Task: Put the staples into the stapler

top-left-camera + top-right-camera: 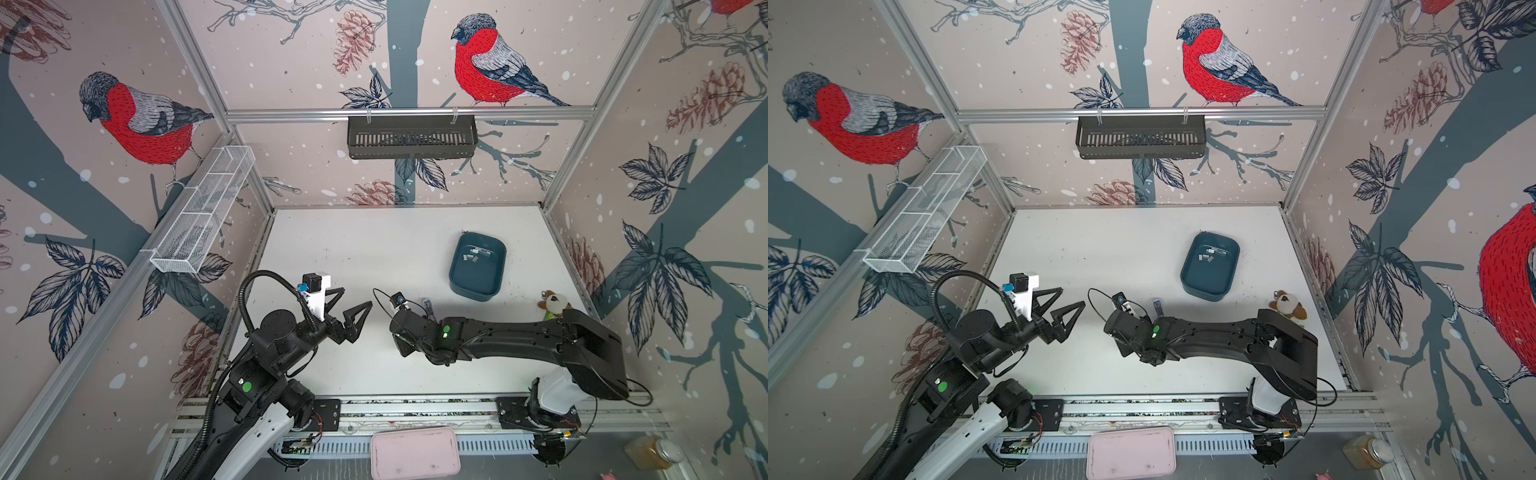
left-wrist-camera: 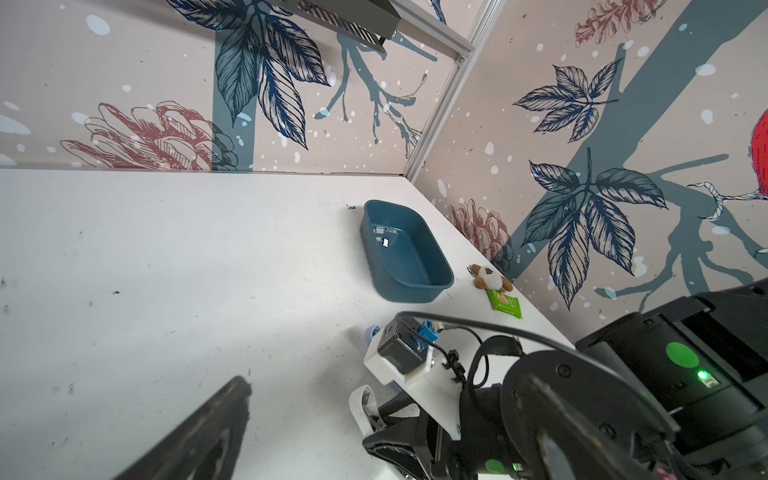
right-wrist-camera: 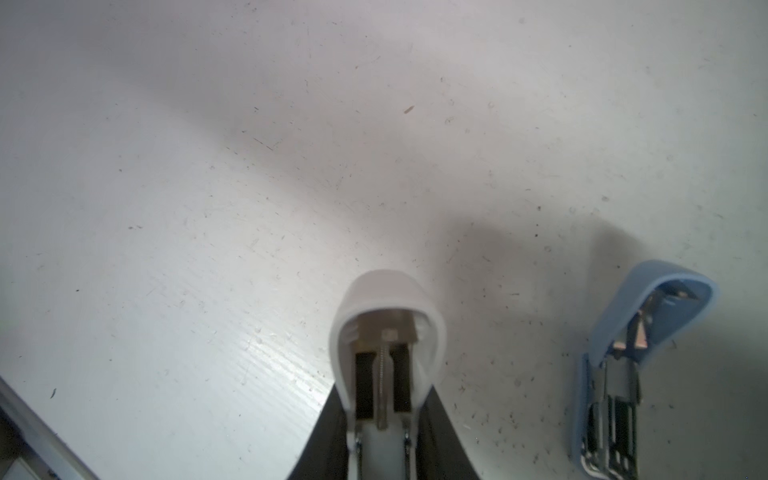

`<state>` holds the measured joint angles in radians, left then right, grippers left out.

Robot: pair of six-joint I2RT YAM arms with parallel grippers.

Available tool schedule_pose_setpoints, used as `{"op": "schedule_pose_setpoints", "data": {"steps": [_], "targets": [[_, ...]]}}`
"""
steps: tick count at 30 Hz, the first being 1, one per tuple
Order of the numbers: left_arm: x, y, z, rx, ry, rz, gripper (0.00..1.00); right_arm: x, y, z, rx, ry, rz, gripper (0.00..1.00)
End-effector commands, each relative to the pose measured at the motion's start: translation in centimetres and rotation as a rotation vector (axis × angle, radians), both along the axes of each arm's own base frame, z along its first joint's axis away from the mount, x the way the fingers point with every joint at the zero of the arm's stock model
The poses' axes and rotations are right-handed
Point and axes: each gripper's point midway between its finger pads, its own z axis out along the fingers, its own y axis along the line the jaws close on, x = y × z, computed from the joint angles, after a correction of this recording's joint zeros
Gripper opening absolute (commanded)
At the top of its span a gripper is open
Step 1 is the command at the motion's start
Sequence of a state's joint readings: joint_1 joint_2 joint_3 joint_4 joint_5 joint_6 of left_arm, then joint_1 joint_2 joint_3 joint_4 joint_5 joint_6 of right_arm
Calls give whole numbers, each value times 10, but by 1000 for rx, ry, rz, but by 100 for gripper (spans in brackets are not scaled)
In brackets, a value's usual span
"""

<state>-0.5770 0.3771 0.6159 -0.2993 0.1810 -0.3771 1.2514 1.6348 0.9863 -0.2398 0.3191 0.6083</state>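
Note:
The clear spot on the bare tabletop by the blue stapler is below my right gripper, so I will lower the white stapler [image 3: 388,328] there and release it.
My right gripper [image 3: 384,415] is shut on a white stapler [image 3: 388,328], whose open top shows the spring inside. The left wrist view shows that white stapler [image 2: 360,405] sticking out of the black fingers; in both top views the wrist hides it. A blue stapler [image 3: 636,374] lies hinged open on the table beside it [image 1: 428,307] [image 1: 1158,305]. The staples [image 1: 476,254] [image 1: 1210,254] [image 2: 384,237] lie in a teal tray [image 1: 478,280] at the back right. Left of the right wrist, my left gripper [image 1: 356,297] [image 1: 1072,296] hangs open and holds nothing.
A small plush toy [image 1: 555,303] and a green packet [image 2: 505,305] lie by the right wall. A pink box [image 1: 415,453] sits past the front rail. A black basket [image 1: 411,137] hangs on the back wall, and a white mesh basket [image 1: 203,208] on the left wall.

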Motion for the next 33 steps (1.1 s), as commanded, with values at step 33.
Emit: {"op": "schedule_pose_setpoints", "data": {"steps": [33], "targets": [[10, 39, 3, -20, -5, 222, 99, 29, -14, -49, -115, 56, -74, 14]]}}
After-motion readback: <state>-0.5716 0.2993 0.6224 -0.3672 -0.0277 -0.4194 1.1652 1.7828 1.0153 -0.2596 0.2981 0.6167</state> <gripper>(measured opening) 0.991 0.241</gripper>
